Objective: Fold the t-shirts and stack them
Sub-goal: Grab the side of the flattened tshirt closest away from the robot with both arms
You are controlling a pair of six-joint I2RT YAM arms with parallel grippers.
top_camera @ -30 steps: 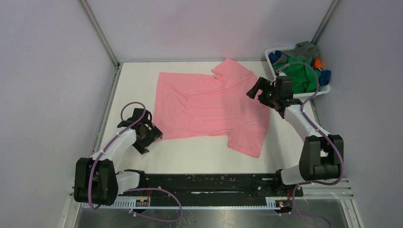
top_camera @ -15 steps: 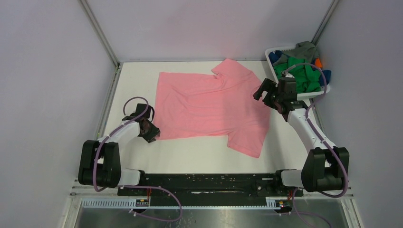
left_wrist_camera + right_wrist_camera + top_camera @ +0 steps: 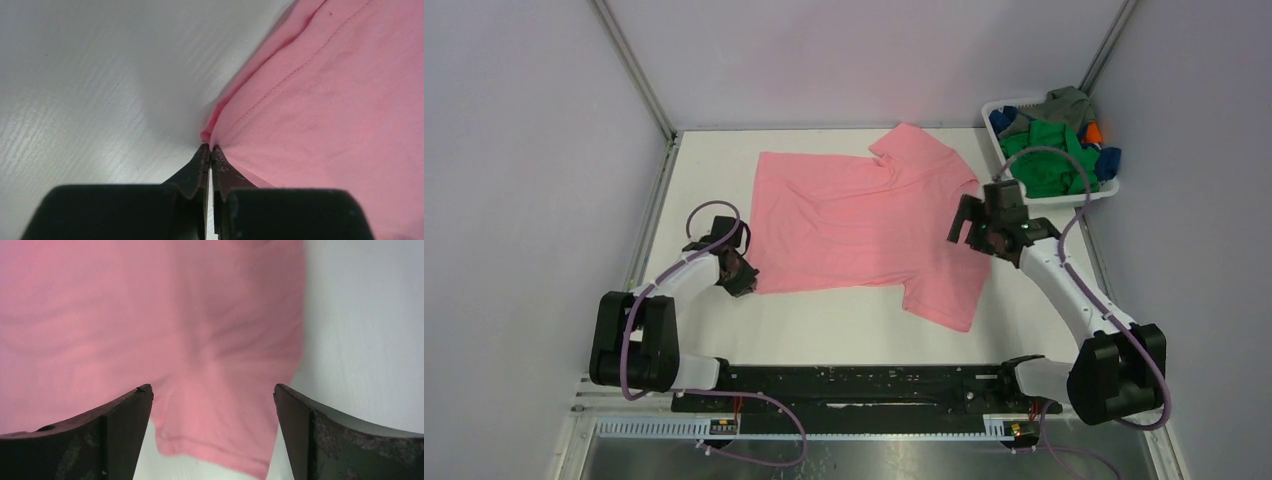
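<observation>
The near sleeve is closer to my base, so next I will move my right gripper back and down onto the sleeve's edge (image 3: 940,319) (image 3: 216,452).
A salmon pink t-shirt (image 3: 864,225) lies spread flat on the white table, hem to the left and collar to the right. My left gripper (image 3: 742,280) sits low at the near-left hem corner. In the left wrist view its jaws (image 3: 210,147) are shut, pinching the puckered corner of the pink shirt (image 3: 320,100). My right gripper (image 3: 969,222) hovers open over the shirt's right side. In the right wrist view the near sleeve (image 3: 225,430) lies between the wide-open right gripper (image 3: 212,390) fingers, untouched.
A white plastic basket (image 3: 996,108) stands at the back right corner holding green (image 3: 1049,165), grey (image 3: 1064,100), blue (image 3: 1109,160) and orange (image 3: 1092,130) shirts. Grey walls and metal posts enclose the table on three sides.
The left gripper slid in to the hem corner and shut on it. The right arm swung from beside the basket toward the near sleeve, staying open.
</observation>
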